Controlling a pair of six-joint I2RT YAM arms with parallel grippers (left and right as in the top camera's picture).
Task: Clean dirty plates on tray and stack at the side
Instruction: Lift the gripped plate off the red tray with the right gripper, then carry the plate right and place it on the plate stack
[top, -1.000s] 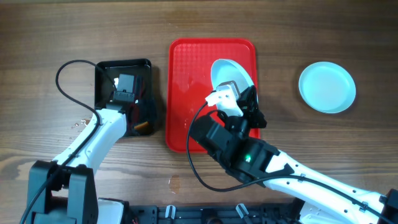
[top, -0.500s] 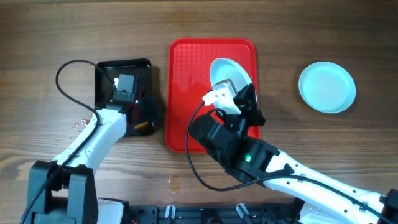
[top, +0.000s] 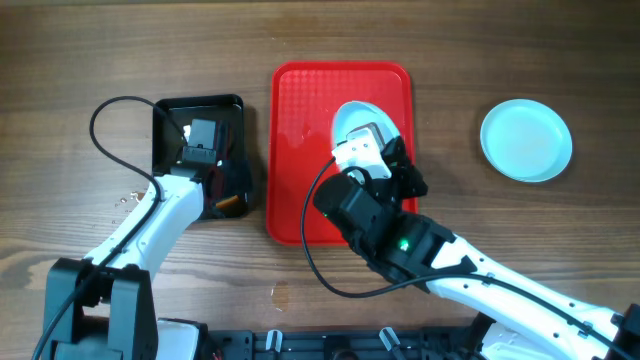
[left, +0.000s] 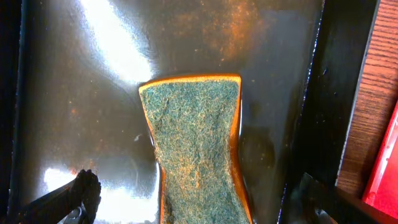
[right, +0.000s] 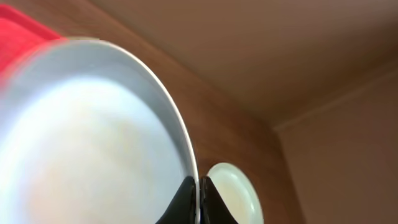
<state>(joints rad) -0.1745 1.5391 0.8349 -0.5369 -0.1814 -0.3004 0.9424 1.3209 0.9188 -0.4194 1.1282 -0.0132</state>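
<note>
The second plate (top: 526, 140) (right: 236, 196) is already set aside for stacking. I will next swing my right gripper to the right in the overhead view, then level the plate and lower it onto that one.
The red tray (top: 300, 120) lies at the table's middle. My right gripper (top: 385, 160) is shut on the rim of a pale plate (top: 352, 116) and holds it tilted over the tray's right part. In the right wrist view the fingertips (right: 199, 200) pinch the plate's rim (right: 93, 137). A second pale plate (top: 526, 140) lies flat on the table at the right; it also shows in the right wrist view (right: 233, 193). My left gripper (left: 193, 208) is open, its fingers on either side of the green and orange sponge (left: 196, 143) in the black tray (top: 170, 120).
The black tray's wet floor (left: 93, 93) glares. The red tray's edge (left: 385, 168) shows right of it. A cable (top: 105, 120) loops left of the black tray.
My right arm has shifted slightly up and left with the plate, which has turned a little. The left arm has not moved.
</note>
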